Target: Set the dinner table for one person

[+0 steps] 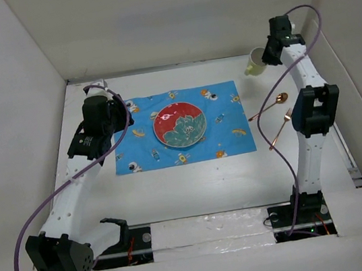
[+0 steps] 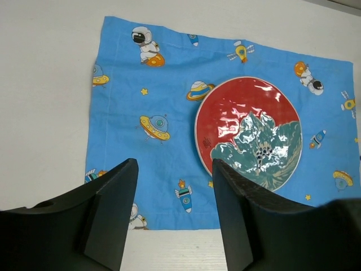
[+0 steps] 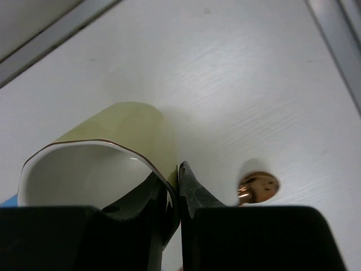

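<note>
The cup (image 1: 253, 63) still hangs off the placemat. I will move my right gripper to the left in the top view, over the far corner of the placemat, and lower the cup.
The dinner table (image 1: 176, 191) is the white surface. On it lies a blue space-print placemat (image 1: 232, 138) (image 2: 124, 73) with a red and teal plate (image 1: 180, 125) (image 2: 248, 132) in its middle. My left gripper (image 1: 121, 110) (image 2: 175, 189) hangs open over the mat's left edge, nothing between its fingers. At the back right, my right gripper (image 1: 266, 54) (image 3: 174, 183) is shut on the rim of a pale yellow cup (image 1: 253, 63) (image 3: 121, 132), one finger inside and one outside.
A copper spoon (image 1: 273, 103) and a copper fork (image 1: 280, 126) lie on the table right of the mat; the spoon's bowl (image 3: 258, 187) shows beside the right fingers. White walls close in the table on three sides. A rail runs along the right edge.
</note>
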Available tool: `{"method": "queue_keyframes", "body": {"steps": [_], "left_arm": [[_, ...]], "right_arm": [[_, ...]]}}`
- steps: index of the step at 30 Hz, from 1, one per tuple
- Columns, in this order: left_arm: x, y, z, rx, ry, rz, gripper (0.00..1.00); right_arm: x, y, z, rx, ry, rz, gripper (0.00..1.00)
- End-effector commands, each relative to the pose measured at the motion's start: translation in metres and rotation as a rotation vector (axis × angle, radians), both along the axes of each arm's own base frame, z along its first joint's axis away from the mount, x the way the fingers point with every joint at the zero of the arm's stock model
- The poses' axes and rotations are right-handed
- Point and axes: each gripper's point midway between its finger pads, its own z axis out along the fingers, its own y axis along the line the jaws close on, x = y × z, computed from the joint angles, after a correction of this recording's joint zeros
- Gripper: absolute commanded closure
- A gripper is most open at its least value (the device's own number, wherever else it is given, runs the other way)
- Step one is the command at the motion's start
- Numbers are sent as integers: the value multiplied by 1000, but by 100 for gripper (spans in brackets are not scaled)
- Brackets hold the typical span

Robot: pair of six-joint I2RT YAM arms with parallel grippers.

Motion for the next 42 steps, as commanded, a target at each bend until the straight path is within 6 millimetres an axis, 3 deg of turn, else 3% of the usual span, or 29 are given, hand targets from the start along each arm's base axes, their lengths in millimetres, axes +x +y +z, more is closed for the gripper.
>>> {"method": "queue_keyframes", "body": {"steps": [1, 3, 7, 11, 14, 15, 31, 37, 38, 40, 42], "left_arm": [[2, -9, 28, -41, -82, -35, 47], [1, -9, 31, -34, -88, -40, 42], [-2, -6, 36, -24, -95, -39, 38], [-3, -9, 33, -33, -90, -49, 35], [-4, -9, 32, -37, -90, -51, 35], [-4, -9, 32, -36, -88, -49, 35], [-5, -7, 29, -33, -86, -42, 34], [-4, -9, 27, -40, -80, -44, 34], [-4, -9, 26, -41, -79, -46, 35], [-3, -10, 27, -44, -79, -49, 35], [-3, -12, 27, -50, -76, -58, 35]], "right_arm": [[6, 74, 73, -5, -150, 214, 100], [2, 100, 66, 2, -124, 271, 100], [-2, 132, 53, 2, -86, 344, 100], [2, 148, 43, 12, -63, 377, 100], [7, 153, 44, 7, -62, 389, 100], [7, 152, 32, 0, -31, 386, 100], [4, 147, -16, -16, 94, 378, 99], [7, 141, -15, 7, 90, 374, 59], [8, 143, -8, 12, 73, 379, 52], [12, 140, 5, 22, 40, 377, 47], [18, 133, 33, 45, -28, 371, 44]]}}
